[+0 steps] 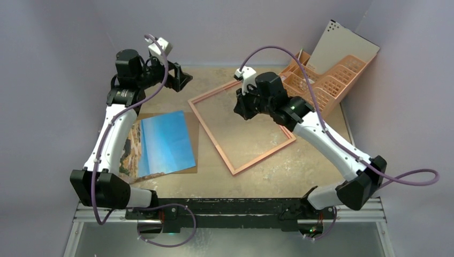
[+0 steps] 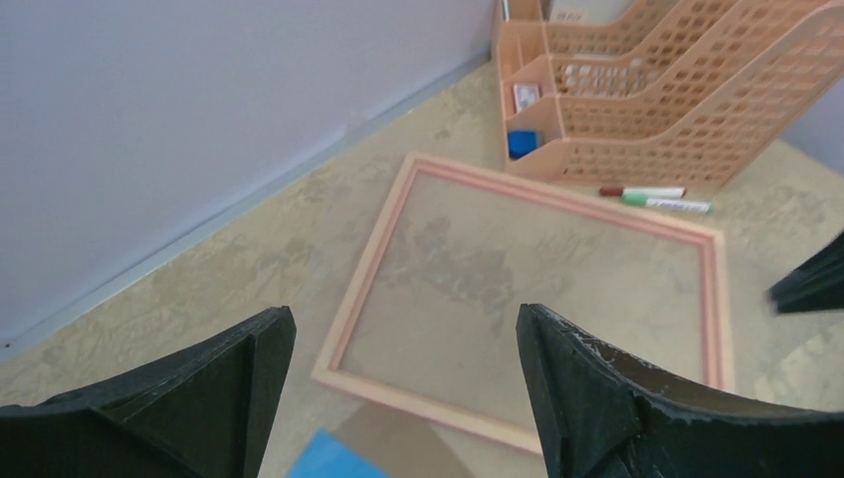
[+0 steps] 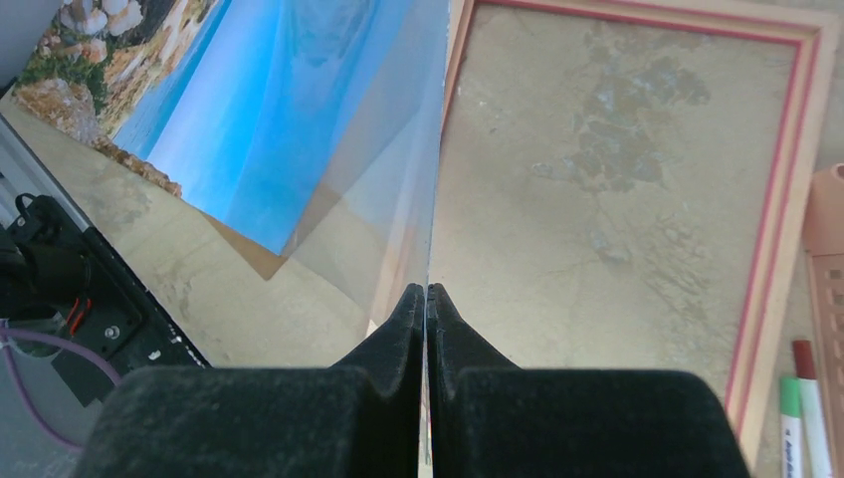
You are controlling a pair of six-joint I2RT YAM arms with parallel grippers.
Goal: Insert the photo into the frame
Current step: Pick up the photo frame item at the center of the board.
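My left gripper turns and shifts to the right in the top view next, onto the clear sheet's free side, since only my right gripper holds the sheet.
The photo (image 1: 160, 142), blue sea and sky with a rocky shore, lies face up on the left, on a brown backing board (image 1: 194, 155). The frame (image 1: 265, 156) lies flat at mid-table, peach side up with a pink inner line (image 3: 786, 199). My right gripper (image 1: 238, 110) hangs over the frame's left half, shut (image 3: 427, 291) on a thin clear sheet seen edge-on, which mirrors the photo (image 3: 179, 110). My left gripper (image 1: 184, 77) is raised beyond the frame's far-left corner, open (image 2: 406, 314) with nothing between its fingers; below it lie the frame (image 2: 358, 289) and a blue photo corner (image 2: 333, 460).
A peach plastic desk organiser (image 1: 326, 80) stands at the back right, a white perforated board (image 1: 342, 48) standing in it. Two markers (image 2: 657, 197) lie between the organiser (image 2: 677, 90) and the frame's edge. Walls close in the left, back and right sides.
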